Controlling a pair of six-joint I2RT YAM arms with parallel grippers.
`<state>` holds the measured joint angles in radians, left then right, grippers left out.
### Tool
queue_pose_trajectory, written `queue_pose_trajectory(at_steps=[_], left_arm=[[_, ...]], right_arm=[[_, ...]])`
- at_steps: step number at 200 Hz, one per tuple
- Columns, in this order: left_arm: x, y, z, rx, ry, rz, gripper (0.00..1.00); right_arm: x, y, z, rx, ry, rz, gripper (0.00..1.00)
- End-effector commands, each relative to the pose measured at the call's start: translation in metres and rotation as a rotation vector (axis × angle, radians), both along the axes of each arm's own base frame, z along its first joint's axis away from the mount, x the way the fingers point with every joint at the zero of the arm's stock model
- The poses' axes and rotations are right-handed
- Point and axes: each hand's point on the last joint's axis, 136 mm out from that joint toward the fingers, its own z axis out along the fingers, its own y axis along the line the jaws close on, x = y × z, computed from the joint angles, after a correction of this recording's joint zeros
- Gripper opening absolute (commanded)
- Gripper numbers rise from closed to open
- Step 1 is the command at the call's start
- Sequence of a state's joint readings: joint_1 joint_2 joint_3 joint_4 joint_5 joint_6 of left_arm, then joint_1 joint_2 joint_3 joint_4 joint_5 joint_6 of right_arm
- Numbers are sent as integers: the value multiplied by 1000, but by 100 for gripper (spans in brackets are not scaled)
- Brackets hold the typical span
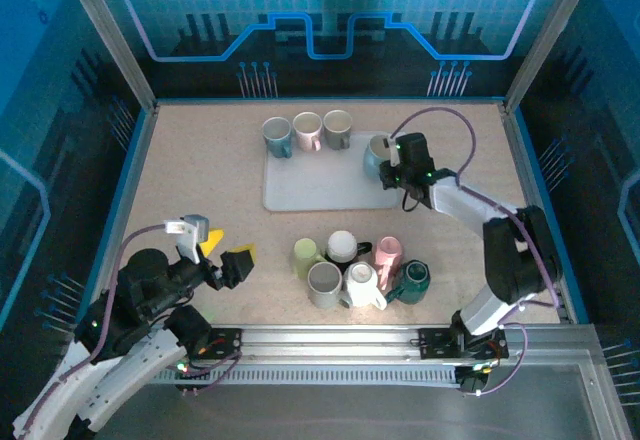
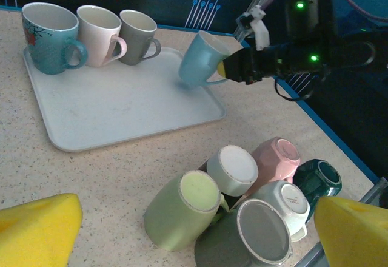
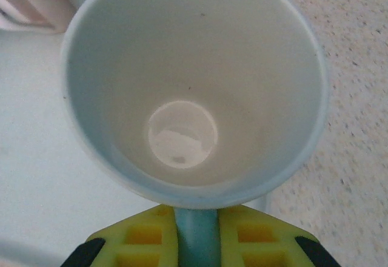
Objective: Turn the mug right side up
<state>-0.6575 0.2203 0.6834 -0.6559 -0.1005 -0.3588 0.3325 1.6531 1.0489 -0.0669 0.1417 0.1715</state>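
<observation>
The tray beside the grey mug is bare, outward of my right gripper and below it. My right gripper will move outward toward that mug, go down and let go of the handle there.
A light blue mug hangs tilted over the right end of the white tray, its mouth turned up and to the right. My right gripper is shut on the mug's handle, and its yellow fingers clamp the blue handle from both sides. In the right wrist view I look straight into the mug's white inside. My left gripper stands open at the near left, empty, with its yellow fingers wide apart.
Three upright mugs, teal, pink and grey, line the tray's back edge. Several upside-down and tipped mugs cluster on the table in front of the tray. Frame posts and walls ring the table.
</observation>
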Motion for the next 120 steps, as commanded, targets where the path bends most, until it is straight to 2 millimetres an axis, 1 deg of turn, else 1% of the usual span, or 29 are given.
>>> queue_pose_trajectory(at_steps=[1,34,44,67,86,120], left_arm=[[-1,-4,2,3,-28,-27,99],[0,-5,0,9,-21,-27,99],[1,-5,0,11,-18,-26,99],[0,-5,0,13,-16,-29,99],[1,-5,-1,16,-14,-23,99],[1,-5,-2,19,-12,-22,99]], right_arm=[[43,6,35,8,-135,-6,0],[66,5,16,-55,-95,-24,1],[73,7,15,-70,-84,-20,1],[85,4,7,-117,-54,-42,2],[91,2,-3,-147,-11,-49,2],[100,5,-12,-160,15,-44,5]])
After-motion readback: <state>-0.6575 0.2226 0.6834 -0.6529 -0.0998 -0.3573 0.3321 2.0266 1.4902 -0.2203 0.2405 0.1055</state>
